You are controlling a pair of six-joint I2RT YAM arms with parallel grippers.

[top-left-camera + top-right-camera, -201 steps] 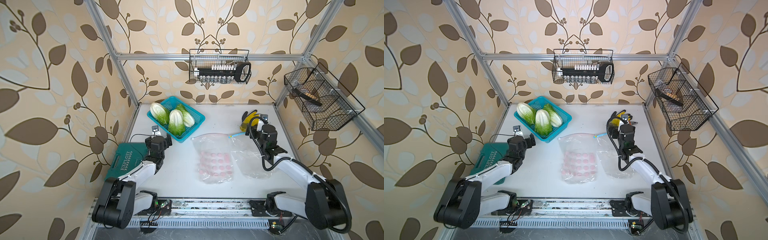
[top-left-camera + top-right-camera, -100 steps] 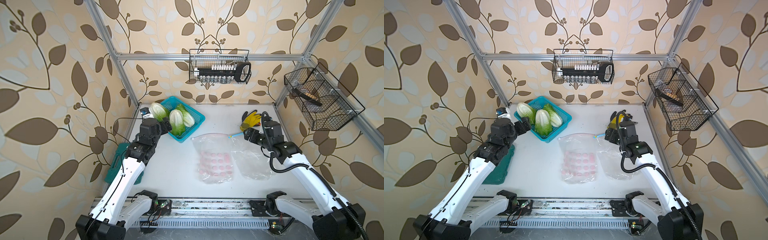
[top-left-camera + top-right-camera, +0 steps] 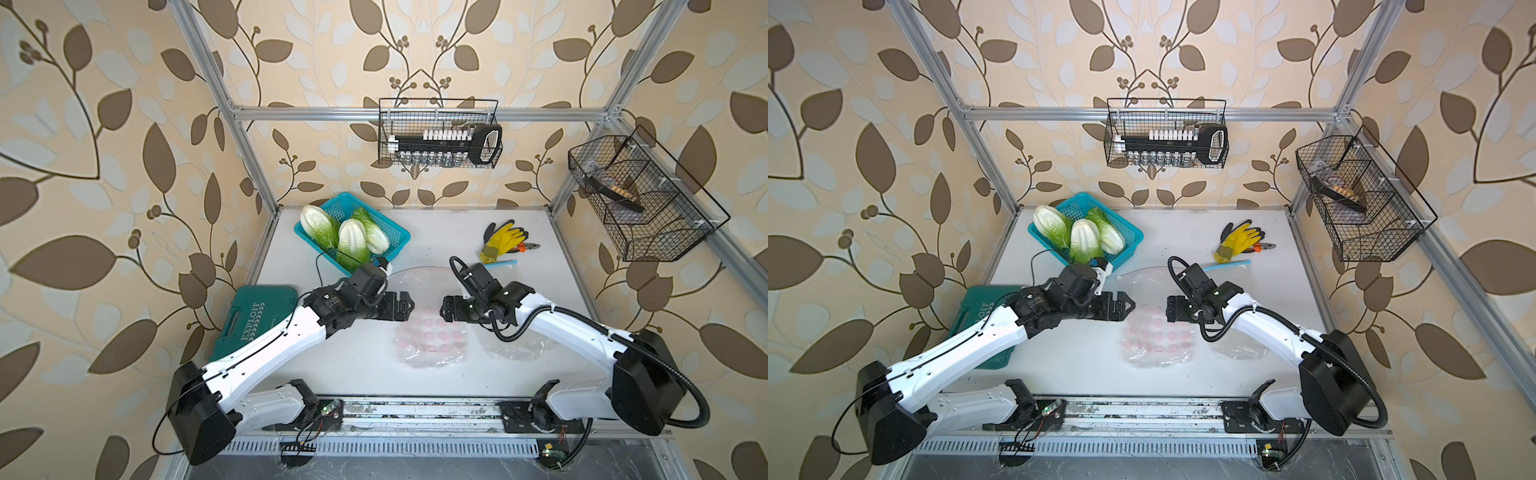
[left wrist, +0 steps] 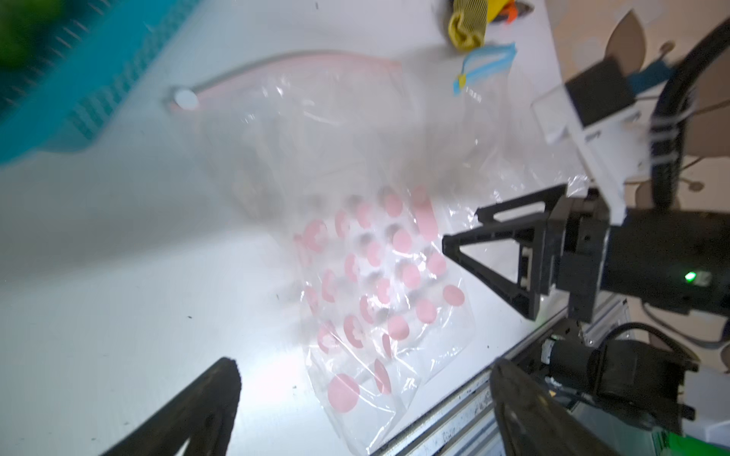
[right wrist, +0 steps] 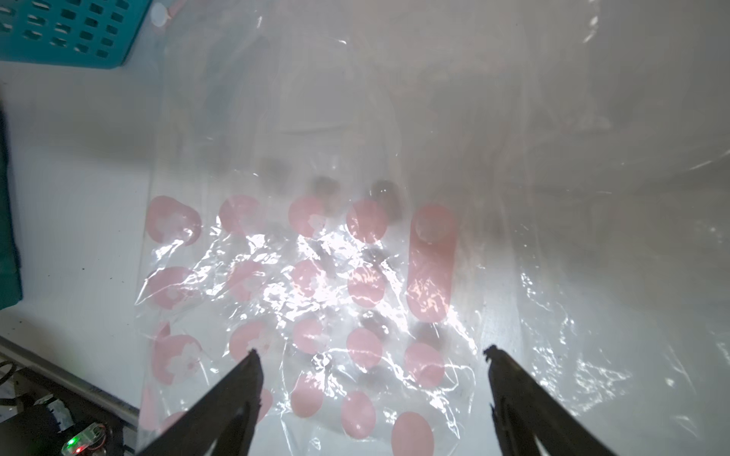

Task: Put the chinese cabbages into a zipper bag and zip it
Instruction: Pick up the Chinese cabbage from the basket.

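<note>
The bag's opposite side has my left gripper hovering there, so my right gripper next needs to swing outward and tilt level onto the bag's edge (image 3: 453, 285) (image 5: 494, 133) between dots and zip.
Three chinese cabbages (image 3: 352, 241) (image 3: 1084, 239), white with green leaf tips, lie in a teal basket (image 3: 397, 235) at the back left. A clear zipper bag (image 3: 432, 340) (image 3: 1158, 336) printed with pink dots lies flat mid-table; its pink zip strip has a white slider (image 4: 185, 98). My left gripper (image 3: 409, 305) (image 4: 365, 371) hovers open over the bag's left side. My right gripper (image 3: 444, 309) (image 5: 371, 355) faces it from the right, open, with the dotted bag (image 5: 308, 276) below. Neither holds anything.
A second clear bag (image 3: 515, 345) with a blue zip (image 3: 503, 263) lies under the right arm. Yellow-and-black gloves (image 3: 500, 241) lie at the back right. A green tool case (image 3: 253, 316) sits at the left edge. Wire baskets (image 3: 440, 133) (image 3: 636, 199) hang on the walls.
The left arm swung from beside the basket to the table's middle. The right arm came in from near the gloves. Both grippers now face each other over the dotted bag.
</note>
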